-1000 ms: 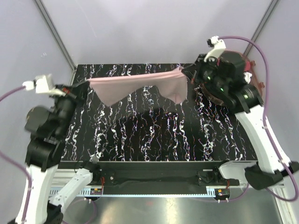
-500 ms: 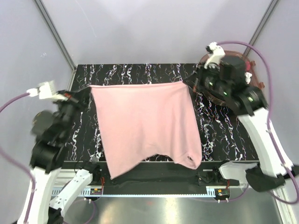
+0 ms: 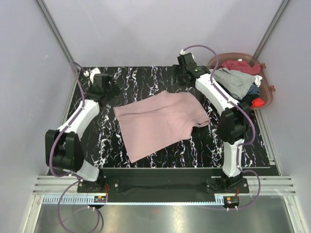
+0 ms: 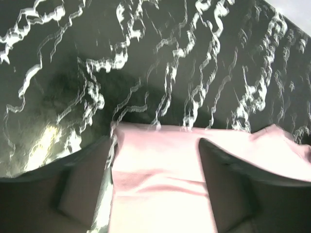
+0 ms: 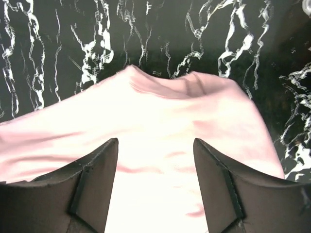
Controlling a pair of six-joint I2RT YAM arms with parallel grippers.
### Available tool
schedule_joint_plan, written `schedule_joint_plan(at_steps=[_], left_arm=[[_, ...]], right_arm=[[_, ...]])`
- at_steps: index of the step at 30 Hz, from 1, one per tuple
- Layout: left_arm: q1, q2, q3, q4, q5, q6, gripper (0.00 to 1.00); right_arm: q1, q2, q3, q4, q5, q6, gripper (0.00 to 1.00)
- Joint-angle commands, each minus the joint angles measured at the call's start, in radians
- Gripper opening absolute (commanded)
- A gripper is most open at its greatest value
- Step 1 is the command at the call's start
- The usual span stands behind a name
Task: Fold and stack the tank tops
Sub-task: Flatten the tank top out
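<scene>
The pink tank top's nearest corner (image 3: 130,158) lies below my left gripper and well back toward my base, so my left gripper will move back and down onto it next.
A dusty pink tank top (image 3: 160,121) lies spread nearly flat on the black marbled table (image 3: 218,145), slightly askew. My left gripper (image 3: 111,90) is low over its back left corner and stands open. In the left wrist view the pink cloth (image 4: 160,184) lies loose under the left gripper (image 4: 155,141), between its fingers. My right gripper (image 3: 186,76) is open at the back right corner. In the right wrist view the pink cloth (image 5: 155,111) lies under and ahead of the right gripper (image 5: 155,141). Neither gripper pinches the cloth.
A round brownish plastic basket (image 3: 268,90) stands at the back right of the table. It holds a grey top (image 3: 233,80), a maroon one (image 3: 240,65), a red one (image 3: 257,102) and dark cloth. Grey walls enclose the table.
The pink top hung stretched in the air between both shut grippers. Now it lies on the table, both grippers have opened, and both arms have reached low toward the back.
</scene>
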Motion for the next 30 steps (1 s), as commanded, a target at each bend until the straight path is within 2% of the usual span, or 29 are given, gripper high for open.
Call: schedule_joint_plan(at_steps=[1,2,5,7,11,15,21,30], left_arm=[[-0.007,0.029,0.198,-0.087,0.017,0.01,0.87],[-0.007,0.021,0.182,-0.099,0.007,0.01,0.91],[-0.008,-0.072,0.07,-0.089,0.015,0.01,0.91],[-0.01,-0.155,0.007,-0.092,0.055,0.006,0.89],[-0.034,-0.302,-0.212,-0.095,0.164,-0.029,0.86],[-0.132,-0.465,-0.384,-0.101,0.211,-0.069,0.8],[-0.261,-0.612,-0.564,-0.132,0.269,-0.152,0.78],[-0.31,-0.694,-0.733,-0.133,0.357,-0.246,0.73]], right_arm=[[-0.007,-0.143,-0.038,0.069,0.066,0.001,0.7],[-0.007,-0.174,-0.088,0.085,0.065,0.01,0.7],[-0.007,-0.295,-0.281,0.129,0.059,0.032,0.65],[-0.007,-0.369,-0.404,0.134,0.058,0.043,0.61],[-0.007,-0.492,-0.608,0.137,0.036,0.072,0.56],[-0.007,-0.642,-0.856,0.187,-0.003,0.118,0.5],[-0.005,-0.71,-1.039,0.243,-0.122,0.164,0.45],[-0.005,-0.622,-1.13,0.35,-0.208,0.168,0.43]])
